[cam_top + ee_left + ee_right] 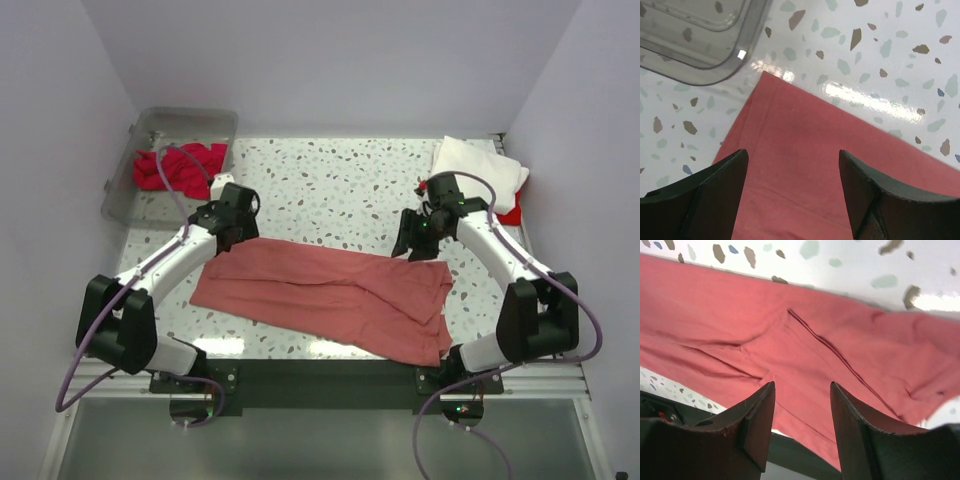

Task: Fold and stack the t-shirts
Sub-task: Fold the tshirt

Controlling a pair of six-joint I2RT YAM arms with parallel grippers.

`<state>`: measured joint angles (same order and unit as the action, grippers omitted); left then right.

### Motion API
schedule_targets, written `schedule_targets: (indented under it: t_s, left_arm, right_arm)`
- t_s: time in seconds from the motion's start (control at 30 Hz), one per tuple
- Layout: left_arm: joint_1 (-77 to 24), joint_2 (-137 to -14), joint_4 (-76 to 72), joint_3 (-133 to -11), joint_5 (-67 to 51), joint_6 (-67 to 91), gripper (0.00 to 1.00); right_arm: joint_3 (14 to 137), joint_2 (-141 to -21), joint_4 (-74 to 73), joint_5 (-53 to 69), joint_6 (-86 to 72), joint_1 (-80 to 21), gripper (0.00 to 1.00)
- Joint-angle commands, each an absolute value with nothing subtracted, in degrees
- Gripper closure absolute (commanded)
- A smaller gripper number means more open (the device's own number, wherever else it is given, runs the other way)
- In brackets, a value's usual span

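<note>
The cloth stands raised at the far end of the t-shirt's pinched fold (360, 284) (792, 313), so I will lower my right gripper next and shift it toward my left gripper, onto that end.
A large faded coral-red t-shirt (330, 295) lies folded into a long band across the near middle of the table. My left gripper (232, 222) hovers over its far left corner, open, with bare cloth (800, 165) between the fingers. Above the shirt's far right end my right gripper (418, 238) stands open too, nothing held, the wrinkled cloth (805, 350) below it. A white t-shirt (480, 170) rests folded at the back right on a bright red one (513, 212). A crimson t-shirt (180, 168) is bunched in the bin.
A clear plastic bin (170, 130) stands at the back left; its rounded corner (705, 45) is just beyond the shirt's corner. The table's dark front rail (790, 452) runs along its near edge. Walls close in on three sides.
</note>
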<state>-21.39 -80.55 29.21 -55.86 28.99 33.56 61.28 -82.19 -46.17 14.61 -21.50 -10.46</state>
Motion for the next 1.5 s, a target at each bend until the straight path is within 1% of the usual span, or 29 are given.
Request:
schedule_targets:
  t_s: [0.0, 0.3, 0.63, 0.97, 1.23, 1.4, 1.43, 1.47]
  left_arm:
    - [-22.7, -82.1, 27.2, -55.5, 25.3, 36.4, 0.22]
    - [-23.4, -85.2, 25.0, -50.9, 21.8, 38.0, 0.21]
    - [-23.4, -87.3, 24.7, -50.8, 21.8, 37.6, 0.21]
    - [-23.4, -88.6, 24.9, -51.5, 22.0, 37.5, 0.21]
    - [-23.4, -89.3, 24.7, -51.7, 22.2, 37.3, 0.20]
    - [-23.4, -89.2, 24.8, -51.8, 22.6, 37.0, 0.20]
    - [-23.4, -89.2, 24.7, -51.7, 22.7, 36.9, 0.20]
    - [-23.4, -89.2, 24.8, -51.7, 22.7, 37.0, 0.20]
  right_arm:
    - [63.9, -85.8, -40.0, 16.3, -22.2, -13.4, 0.48]
    - [66.0, -96.1, -35.9, 15.2, -20.4, -16.4, 0.47]
    - [67.9, -102.2, -34.0, 14.8, -18.9, -17.5, 0.49]
    - [68.0, -102.2, -35.2, 15.3, -19.4, -18.5, 0.60]
    - [65.7, -101.1, -35.7, 15.0, -19.8, -19.2, 0.64]
    - [65.4, -100.3, -36.7, 15.0, -19.5, -19.3, 0.74]
    - [65.5, -100.0, -37.0, 15.1, -19.3, -19.4, 0.79]
    - [65.5, -99.9, -37.3, 15.4, -19.2, -19.4, 0.82]
